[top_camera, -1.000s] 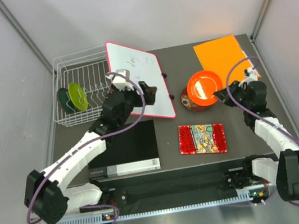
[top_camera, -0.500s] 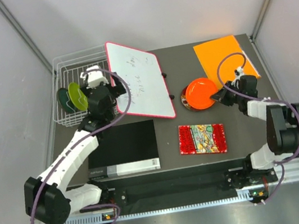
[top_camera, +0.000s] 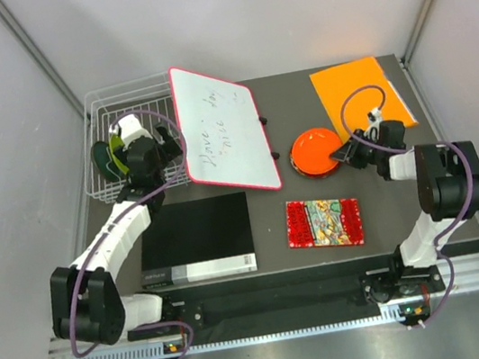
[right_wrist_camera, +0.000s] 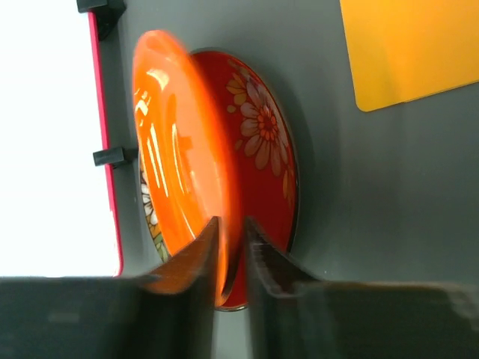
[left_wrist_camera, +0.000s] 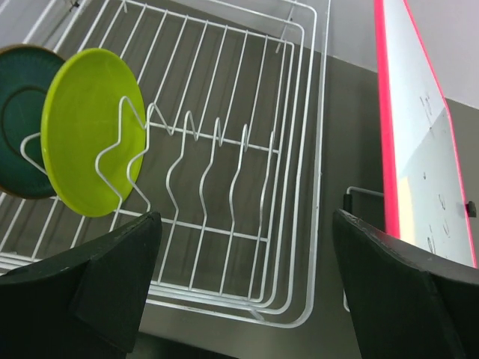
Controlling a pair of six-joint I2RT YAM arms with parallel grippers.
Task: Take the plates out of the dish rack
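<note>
My left gripper is to shift to the left in the top view next and lower onto the lime green plate's near rim (top_camera: 120, 165) (left_wrist_camera: 81, 203), which is nearer than the teal one.
The white wire dish rack (top_camera: 108, 106) stands at the back left and also shows in the left wrist view (left_wrist_camera: 299, 187). A lime green plate (left_wrist_camera: 93, 131) and a dark teal plate (left_wrist_camera: 19, 123) stand upright in its prongs; in the top view they are the lime one (top_camera: 117, 156) and the teal one (top_camera: 101, 158). My left gripper (top_camera: 147, 158) is open and empty above the rack's near right part (left_wrist_camera: 245, 217). My right gripper (top_camera: 345, 152) is shut on the rim of the orange plate (right_wrist_camera: 179, 149), which is tilted against the dark red patterned plate (right_wrist_camera: 269, 142) lying on the table.
A pink-edged whiteboard (top_camera: 223, 132) leans just right of the rack. An orange sheet (top_camera: 357, 88) lies at the back right. A red patterned mat (top_camera: 324, 221) and a black flat box (top_camera: 198, 236) lie near the front.
My left arm swung left from the whiteboard to above the rack. My right gripper brought the orange plate down onto the red patterned plate.
</note>
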